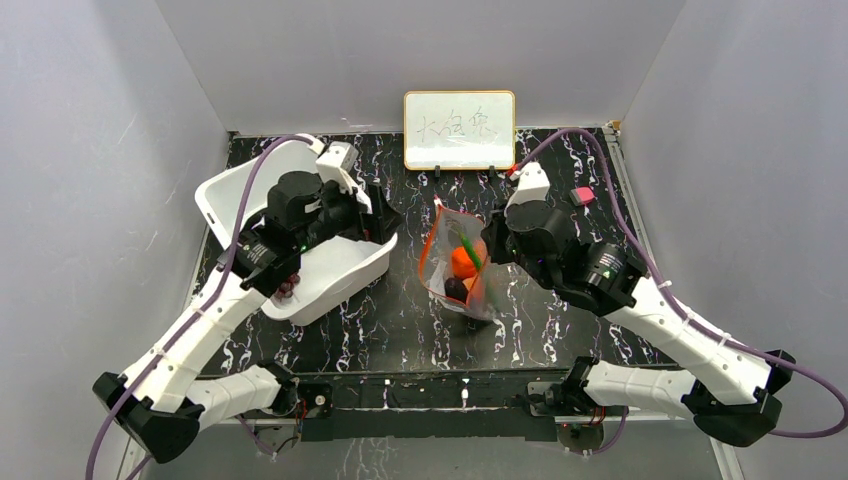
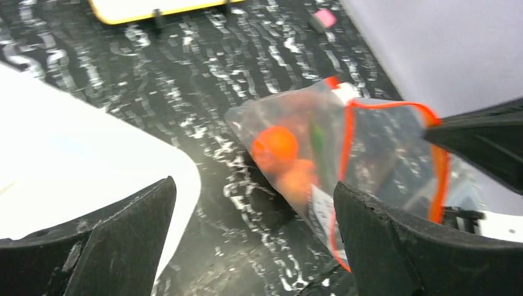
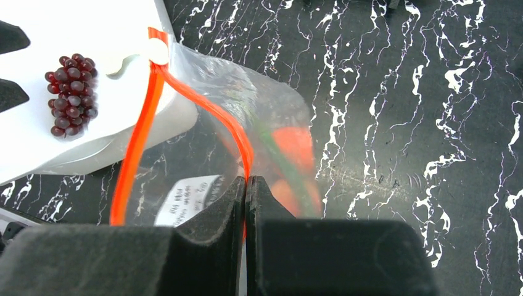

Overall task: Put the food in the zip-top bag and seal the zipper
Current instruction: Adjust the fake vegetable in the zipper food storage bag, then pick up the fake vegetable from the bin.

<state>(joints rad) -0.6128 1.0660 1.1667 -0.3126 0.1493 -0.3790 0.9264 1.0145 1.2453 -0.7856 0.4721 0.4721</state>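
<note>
The pale mushroom by the grapes isn't in the bag yet and lies below, so the robot's left gripper needs to move to its left in the top view next and go down.
The clear zip-top bag stands at the table's middle, mouth held open. Orange fruits and a green bit lie inside it, also in the left wrist view. My right gripper is shut on one side of the red-orange zipper strip, holding the bag up. The dark red grape bunch lies in the white bin. My left gripper is open and empty, above the bin's right edge, left of the bag. The eggplant-like piece lies in the bag too.
The white bin sits at the left under my left arm. A small whiteboard stands at the back. A pink block lies at the back right. Grey walls close in on three sides.
</note>
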